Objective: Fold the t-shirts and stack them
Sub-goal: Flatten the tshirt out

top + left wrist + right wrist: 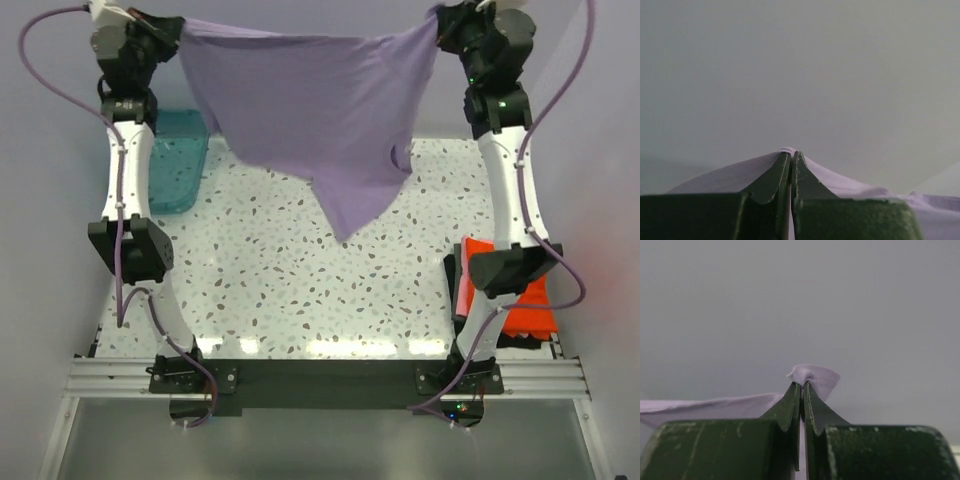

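Note:
My left gripper moves down and back to the table [207, 208] beside the teal tub next and lets go of the t-shirt's corner, with the lavender-purple t-shirt [310, 110] stretched above open table.
The lavender-purple t-shirt [310, 110] hangs stretched in the air between both arms, high above the far part of the table, its lower corner drooping toward the middle. My left gripper [182, 28] is shut on its left top corner; the left wrist view shows the fingertips [791, 156] pinching purple cloth [730, 175]. My right gripper [440, 22] is shut on the right top corner, with a tuft of cloth [815, 376] sticking out above its gripper [802, 386]. The orange-red t-shirt [525, 305] lies folded at the table's near right, partly hidden by the right arm.
A teal plastic tub [175, 160] stands at the table's left side behind the left arm. The speckled white table [290, 280] lies below the hanging shirt. A black frame rail [320, 378] runs along the near edge.

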`<state>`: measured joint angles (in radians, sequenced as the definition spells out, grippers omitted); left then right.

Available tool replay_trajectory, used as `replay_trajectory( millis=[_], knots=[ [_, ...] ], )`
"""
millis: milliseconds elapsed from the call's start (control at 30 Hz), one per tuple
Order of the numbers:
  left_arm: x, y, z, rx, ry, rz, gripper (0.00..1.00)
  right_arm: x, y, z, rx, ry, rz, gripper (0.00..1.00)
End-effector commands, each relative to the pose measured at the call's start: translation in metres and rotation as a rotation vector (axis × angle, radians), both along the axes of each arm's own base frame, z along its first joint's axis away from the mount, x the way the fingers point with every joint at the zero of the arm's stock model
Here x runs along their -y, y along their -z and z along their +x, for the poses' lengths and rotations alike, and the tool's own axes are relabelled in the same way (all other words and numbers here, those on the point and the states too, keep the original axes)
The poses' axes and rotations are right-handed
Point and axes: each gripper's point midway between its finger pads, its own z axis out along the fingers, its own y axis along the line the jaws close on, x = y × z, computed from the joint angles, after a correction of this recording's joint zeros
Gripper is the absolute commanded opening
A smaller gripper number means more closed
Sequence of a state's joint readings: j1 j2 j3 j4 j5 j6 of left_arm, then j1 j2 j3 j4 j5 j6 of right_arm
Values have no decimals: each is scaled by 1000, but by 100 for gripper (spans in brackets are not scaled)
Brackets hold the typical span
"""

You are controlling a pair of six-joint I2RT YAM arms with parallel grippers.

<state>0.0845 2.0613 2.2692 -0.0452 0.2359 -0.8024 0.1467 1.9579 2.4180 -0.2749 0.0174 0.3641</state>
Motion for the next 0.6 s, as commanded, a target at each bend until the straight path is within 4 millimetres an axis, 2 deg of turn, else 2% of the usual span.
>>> replay_trajectory(
  millis=[0, 67, 100, 133, 167, 200, 233, 267, 300, 333, 367, 400, 433, 467, 500, 533, 567],
  knots=[
    [-29, -106, -57, 312, 56, 1, 0, 28, -137, -88, 385, 65, 28, 0],
    [-36, -99, -58, 299, 51, 4, 0, 30, -128, -90, 364, 76, 22, 0],
    [-37, -71, -50, 242, 60, -8, 0, 31, -122, -89, 351, 81, 23, 0],
    [-36, -70, -55, 249, 67, -6, 0, 32, -116, -89, 340, 90, 24, 0],
    [-35, -59, -55, 226, 74, -16, 0, 32, -97, -87, 295, 90, 16, 0],
    [-36, -20, -47, 146, 80, -36, 0, 33, -88, -87, 273, 96, 14, 0],
    [-33, -21, -57, 157, 86, -43, 0, 34, -76, -86, 243, 101, 18, 0],
    [-35, 24, -53, 71, 79, -70, 0, 35, -53, -89, 191, 100, 12, 0],
    [-34, 35, -57, 58, 75, -82, 0, 34, -39, -91, 156, 96, 17, 0],
    [-33, 42, -66, 41, 71, -91, 0, 35, 11, -82, 50, 104, 13, 0],
    [-33, 85, -68, -47, 64, -118, 0, 37, 13, -101, 50, 105, 22, 0],
    [-31, 92, -77, -62, 63, -128, 0, 37, 33, -105, 6, 103, 35, 0],
    [-30, 111, -82, -102, 56, -142, 0, 41, 87, -105, -104, 126, 35, 0],
    [-28, 157, -91, -199, 43, -171, 0, 44, 96, -123, -121, 131, 46, 0],
    [-25, 166, -102, -219, 41, -181, 0, 44, 116, -132, -159, 129, 75, 0],
    [-21, 211, -116, -317, 34, -202, 0, 44, 171, -139, -266, 135, 68, 0],
    [-21, 236, -127, -388, 6, -214, 0, 46, 196, -149, -324, 146, 97, 0]
  ],
)
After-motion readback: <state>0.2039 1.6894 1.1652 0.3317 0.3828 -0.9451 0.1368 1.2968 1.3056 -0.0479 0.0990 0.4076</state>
